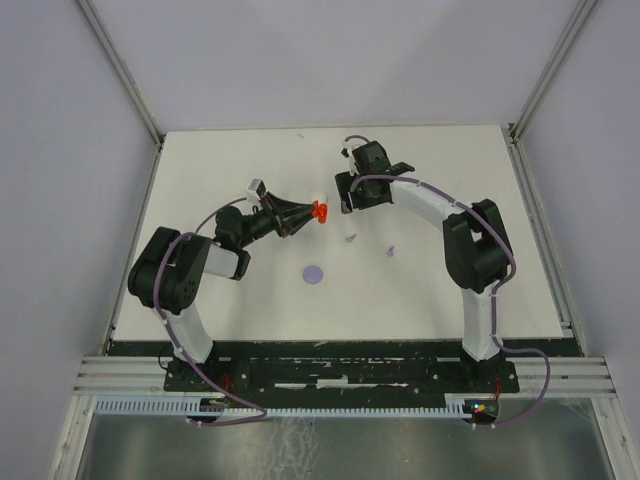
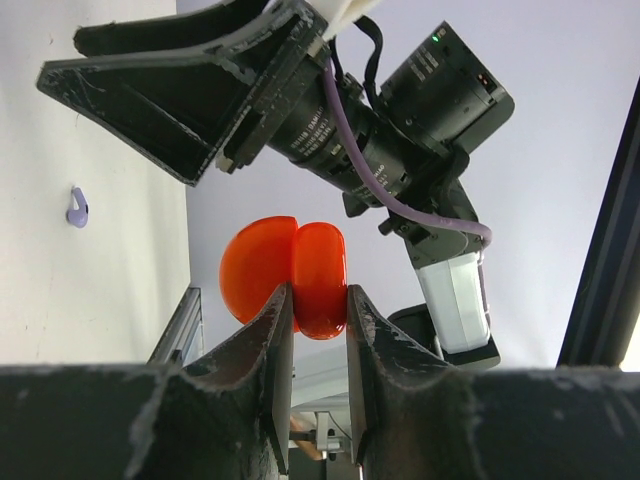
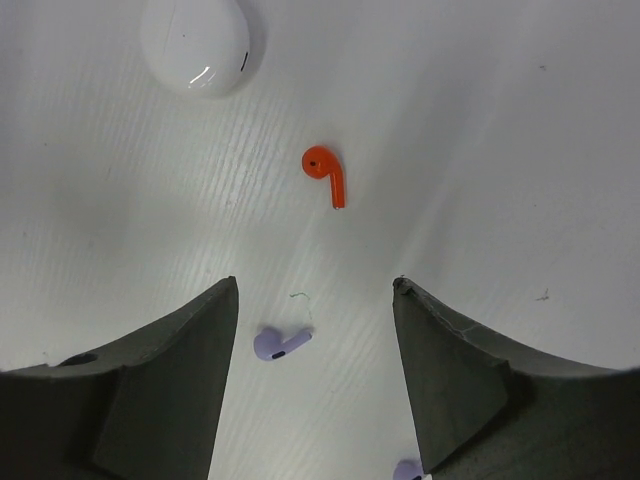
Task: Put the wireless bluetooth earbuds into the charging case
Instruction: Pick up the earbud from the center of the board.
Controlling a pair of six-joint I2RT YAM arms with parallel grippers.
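Next, my right gripper moves down and outward, spread fingers straddling the red earbud's round head point(image 3: 319, 160) to grip it, since its color matches the charging case.
My left gripper point(image 1: 308, 212) is shut on a red charging case point(image 1: 321, 212), held up off the table. In the left wrist view the case point(image 2: 290, 272) sits hinged open between my fingertips point(image 2: 318, 292). My right gripper point(image 1: 343, 192) hangs open just right of the case, pointing down at the table. Its wrist view shows nothing held between the spread fingers point(image 3: 315, 285). Below them lie a red earbud point(image 3: 325, 175) and a pale purple earbud point(image 3: 278, 343). A second purple earbud point(image 3: 405, 470) peeks out at the bottom edge.
A white rounded case point(image 3: 195, 45) lies beyond the red earbud. A purple round disc point(image 1: 315, 273) sits on the white table point(image 1: 200, 180) toward the near side. Two purple earbuds point(image 1: 350, 238) point(image 1: 392, 250) lie between the arms. Grey walls enclose the table.
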